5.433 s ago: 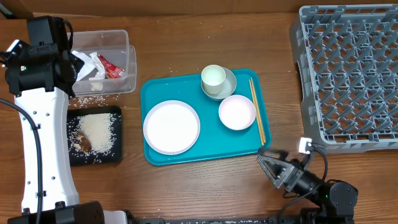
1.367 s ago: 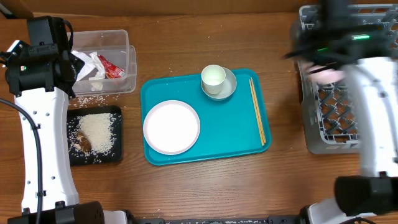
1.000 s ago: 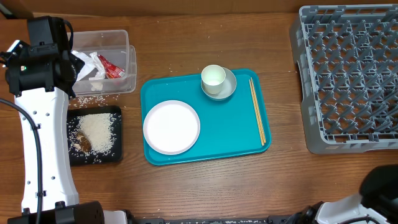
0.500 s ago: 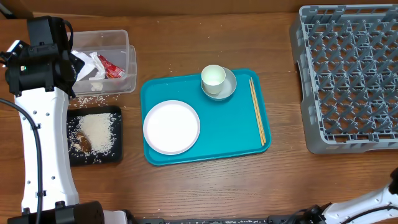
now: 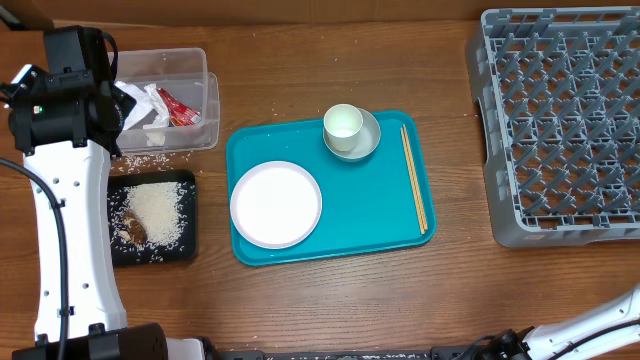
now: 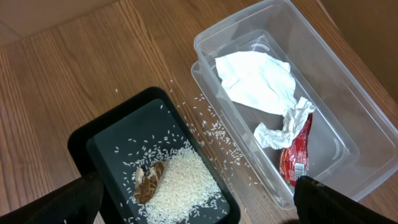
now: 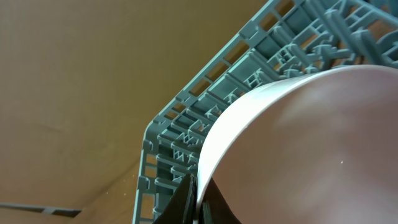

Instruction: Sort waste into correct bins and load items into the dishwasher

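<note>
Next, the right gripper lowers the white bowl (image 7: 298, 143) onto the grey rack's empty wires and releases the bowl's rim, because the bowl still hangs above them.
My right gripper (image 7: 198, 205) is shut on the rim of the white bowl (image 7: 298, 143), which fills the right wrist view with a corner of the grey dishwasher rack (image 7: 205, 124) behind it. In the overhead view the rack (image 5: 560, 120) stands at the right with nothing in it, and the bowl does not show. On the teal tray (image 5: 340, 235) lie the plate (image 5: 276, 205), the cup (image 5: 343, 124) on its saucer (image 5: 367, 140), and the chopsticks (image 5: 413, 178). My left gripper (image 6: 208, 208) hangs open above the black tray (image 6: 81, 137) and clear tub (image 6: 348, 106).
The tub holds a white napkin (image 6: 255, 81) and a red wrapper (image 6: 295, 158). Rice (image 6: 183, 183) and a brown scrap (image 6: 148, 180) lie in the black tray, with loose grains on the wood between the bins. The left arm (image 5: 70, 90) stands over the table's left side.
The bowl that sat on the teal tray in the oldest frame is gone from it. The right arm swept over the rack, then left most of the overhead view. The left arm is still.
</note>
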